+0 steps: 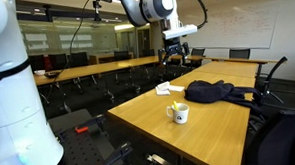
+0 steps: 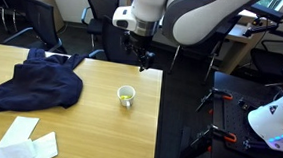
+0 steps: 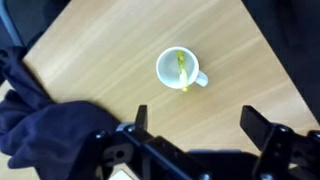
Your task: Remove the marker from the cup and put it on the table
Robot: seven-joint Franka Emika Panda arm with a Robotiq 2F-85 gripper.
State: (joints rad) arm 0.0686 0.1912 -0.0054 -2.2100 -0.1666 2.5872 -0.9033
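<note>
I should lower my gripper and turn its open fingers so they go on both sides of the marker's top end [image 1: 174,104] [image 3: 184,87]. That end sticks out exposed past the cup's rim, well below my gripper.
The white cup [image 3: 178,68] stands upright on the light wooden table [image 3: 90,60], with its handle toward the right of the wrist view. The marker [image 3: 182,72] is a thin stick that looks yellowish here; it stands inside the cup, leaning on the rim by the handle. The cup shows in both exterior views [image 1: 178,113] [image 2: 126,94], near the table's [image 2: 78,125] edge. My gripper [image 3: 196,120] is open and empty. It hangs well above the table [image 1: 210,130], high over the cup, seen in both exterior views [image 1: 176,53] [image 2: 143,59].
A dark blue garment [image 2: 36,87] [image 1: 213,90] [image 3: 40,125] lies crumpled on the table beside the cup. White papers [image 2: 22,141] [image 1: 165,89] lie near it. Black office chairs [image 2: 46,17] surround the table, and other long tables [image 1: 87,70] stand behind.
</note>
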